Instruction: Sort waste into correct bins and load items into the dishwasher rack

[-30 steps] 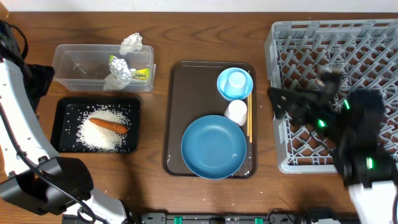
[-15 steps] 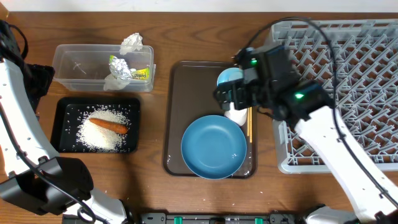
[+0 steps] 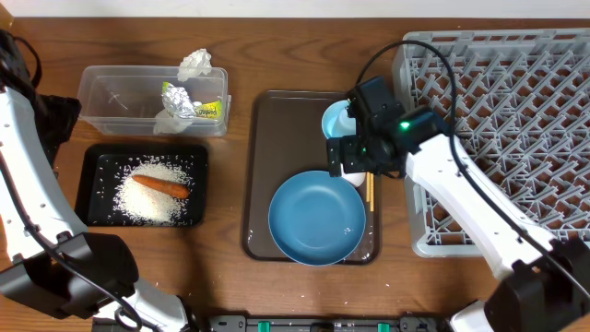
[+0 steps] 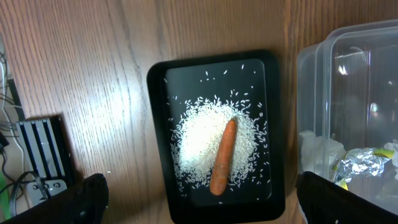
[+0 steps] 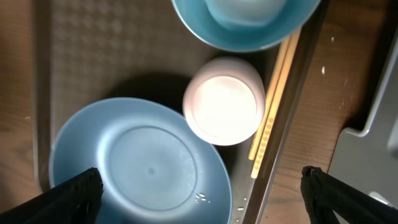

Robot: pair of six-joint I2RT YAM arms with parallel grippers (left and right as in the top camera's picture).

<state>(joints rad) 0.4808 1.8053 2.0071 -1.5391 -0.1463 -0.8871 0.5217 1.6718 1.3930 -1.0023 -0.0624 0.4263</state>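
Note:
The second cup crowds the plate's far edge, so my right gripper moves back across the plate next, turns, and lowers onto the plate's rim facing the black tray.
A large blue plate (image 3: 316,218), a small blue bowl (image 3: 334,129) holding a white cup (image 3: 351,118), a second white cup (image 3: 351,171) and chopsticks (image 3: 370,187) lie on the brown tray (image 3: 277,138). My right gripper (image 3: 353,155) hangs open over the second cup (image 5: 224,99), between the bowl (image 5: 242,31) and the plate (image 5: 137,168). The carrot (image 3: 162,186) and rice (image 3: 143,201) lie in the black tray (image 3: 92,157). The foil wrapper (image 3: 189,103) and tissues (image 3: 194,63) are at the clear tub (image 3: 106,83). My left gripper (image 4: 202,208) is open above the black tray (image 4: 158,124).
The grey dishwasher rack (image 3: 516,92) fills the right side, close to the brown tray's right rim. The chopsticks (image 5: 273,112) lie along that rim. A black box with cables (image 4: 43,149) sits in front of the black tray.
My right arm has swung from over the rack leftward to the brown tray and now sits over the white cup beside the plate. The left arm has not moved.

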